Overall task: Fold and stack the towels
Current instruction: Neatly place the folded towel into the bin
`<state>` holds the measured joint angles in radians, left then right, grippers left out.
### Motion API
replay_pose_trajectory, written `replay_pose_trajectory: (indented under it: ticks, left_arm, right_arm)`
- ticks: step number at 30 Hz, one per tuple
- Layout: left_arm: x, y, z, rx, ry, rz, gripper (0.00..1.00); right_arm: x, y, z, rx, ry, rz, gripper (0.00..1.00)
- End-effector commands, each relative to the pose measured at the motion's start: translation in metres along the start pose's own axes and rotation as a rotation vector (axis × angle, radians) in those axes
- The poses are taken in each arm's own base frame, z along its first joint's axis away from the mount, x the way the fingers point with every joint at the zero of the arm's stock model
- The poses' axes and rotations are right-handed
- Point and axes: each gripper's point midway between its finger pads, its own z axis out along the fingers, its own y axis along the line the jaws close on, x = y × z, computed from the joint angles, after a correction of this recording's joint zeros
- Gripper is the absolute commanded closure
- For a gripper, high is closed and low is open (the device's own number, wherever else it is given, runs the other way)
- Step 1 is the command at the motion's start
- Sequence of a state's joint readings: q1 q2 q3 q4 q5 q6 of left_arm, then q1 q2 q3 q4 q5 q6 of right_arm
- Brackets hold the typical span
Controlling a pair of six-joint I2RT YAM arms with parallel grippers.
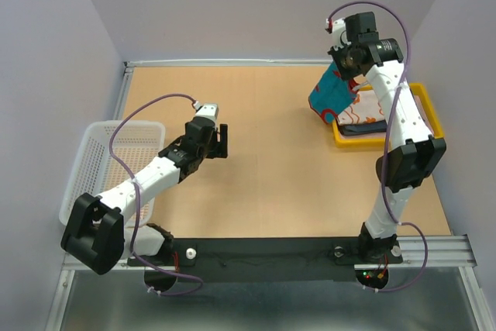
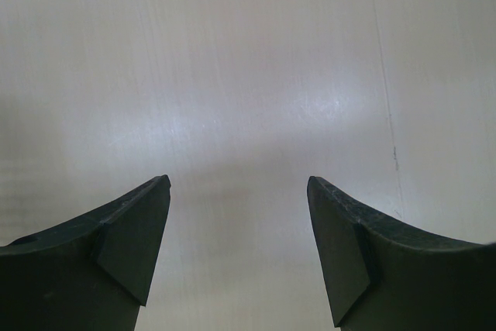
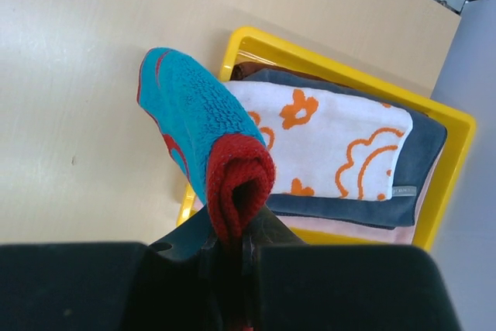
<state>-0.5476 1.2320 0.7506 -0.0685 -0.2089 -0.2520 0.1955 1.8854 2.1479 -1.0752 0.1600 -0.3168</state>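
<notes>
The red and blue towel hangs over the tray's rim, so I will lower my right gripper to the right in the top view and release it on the orange-and-white towel.
My right gripper (image 1: 346, 67) (image 3: 236, 230) is shut on a folded red and blue towel (image 1: 332, 92) (image 3: 194, 122), pinching its red folded edge. The towel hangs in the air above the left rim of the yellow tray (image 1: 431, 114) (image 3: 449, 184). In the tray lies a stack of folded towels: an orange-and-white patterned one (image 3: 325, 141) on top, a dark navy one (image 3: 422, 153) under it, and a pale pinkish layer (image 3: 341, 226) at the bottom. My left gripper (image 1: 222, 141) (image 2: 236, 184) stands open over the bare tabletop at the left, nothing between its fingers.
A white mesh basket (image 1: 101, 160) sits at the table's left edge, partly under my left arm. The wooden tabletop (image 1: 271, 153) lies between the two arms. Walls close off the back and both sides.
</notes>
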Motion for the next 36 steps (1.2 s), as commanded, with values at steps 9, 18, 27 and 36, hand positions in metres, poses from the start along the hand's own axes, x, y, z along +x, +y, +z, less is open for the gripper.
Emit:
replay_pose_trajectory:
  ticks: [9,18,27,36]
  left_arm:
    - [-0.022,-0.009,-0.001,0.031,-0.051,-0.013,0.18]
    - [-0.023,-0.008,-0.001,0.025,-0.055,-0.012,0.18]
    - [-0.022,-0.008,0.0,0.027,-0.051,-0.01,0.18]
    - [-0.023,-0.008,-0.002,0.03,-0.056,-0.011,0.18]
  right_arm:
    - [-0.012,-0.03,-0.058,0.102,-0.103,0.058,1.0]
    - [0.009,-0.043,-0.038,0.167,-0.027,0.088,0.99]
    - [0.026,-0.073,-0.005,0.264,0.04,0.127,1.0]
    - [0.052,-0.097,0.044,0.401,0.167,0.116,1.0]
